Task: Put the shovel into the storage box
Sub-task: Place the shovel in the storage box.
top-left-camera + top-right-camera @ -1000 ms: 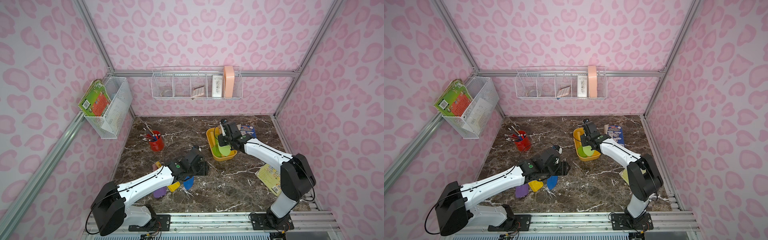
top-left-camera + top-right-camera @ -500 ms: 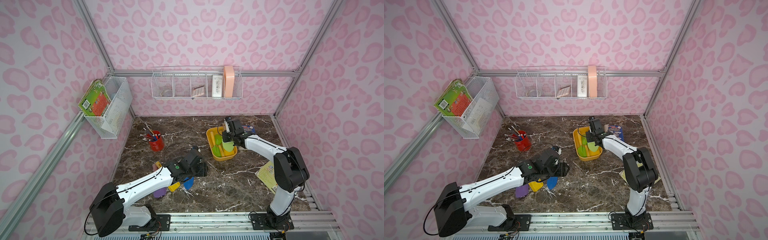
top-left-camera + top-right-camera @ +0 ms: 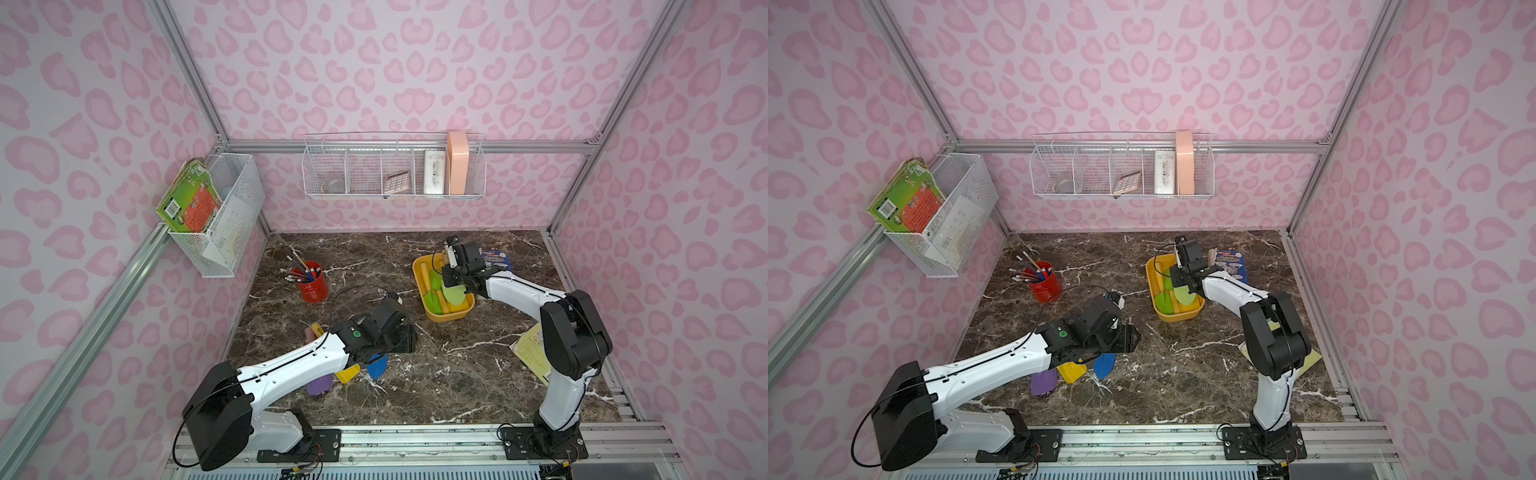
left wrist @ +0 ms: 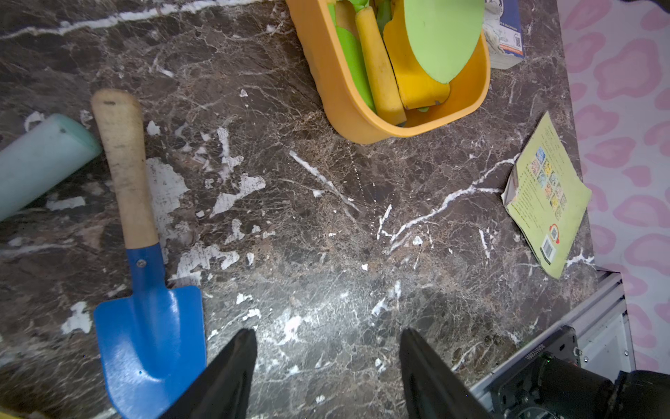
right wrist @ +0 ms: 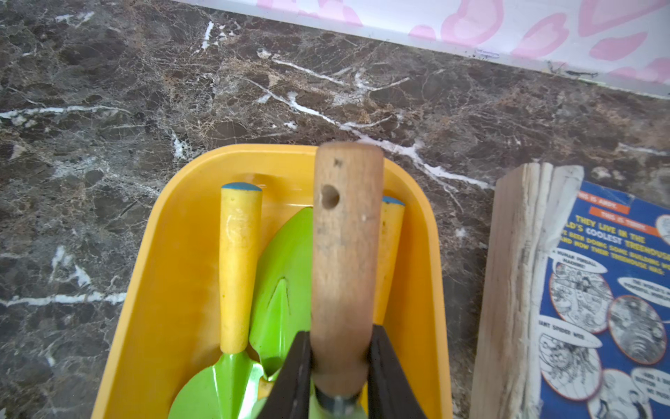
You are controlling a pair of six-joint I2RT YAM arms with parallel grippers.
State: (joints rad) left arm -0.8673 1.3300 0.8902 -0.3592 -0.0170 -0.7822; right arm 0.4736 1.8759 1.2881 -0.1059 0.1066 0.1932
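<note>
My right gripper should next lower into the box and release the shovel on top of the green shovels inside the storage box point(image 3: 446, 318), which lie just below my gripper.
The storage box point(image 3: 446, 318) point(image 3: 1179, 316) is a yellow-orange tub at the back right of the marble table. My right gripper point(image 5: 340, 337) point(image 3: 453, 270) is shut on a shovel point(image 5: 346, 235) by its wooden handle. That shovel's pale green blade point(image 3: 454, 294) point(image 3: 1185, 294) hangs over the box's near half. Green shovels with yellow handles point(image 5: 239, 261) lie inside the box point(image 5: 163, 290). My left gripper point(image 4: 326, 344) point(image 3: 409, 338) is open above bare table. A blue shovel point(image 4: 148, 326) point(image 3: 378, 365) lies beside it.
A yellow blade point(image 3: 348, 372) and a purple blade point(image 3: 319, 384) lie under my left arm. A red pencil cup point(image 3: 312, 284) stands at the back left. A blue book point(image 3: 494, 261) lies to the right of the box and a yellow-green booklet point(image 3: 530, 353) near the right edge. A mint cylinder point(image 4: 40, 163) lies by the blue shovel.
My right arm's elbow has drawn in and the held shovel has shifted slightly over the box. My left arm has barely moved.
</note>
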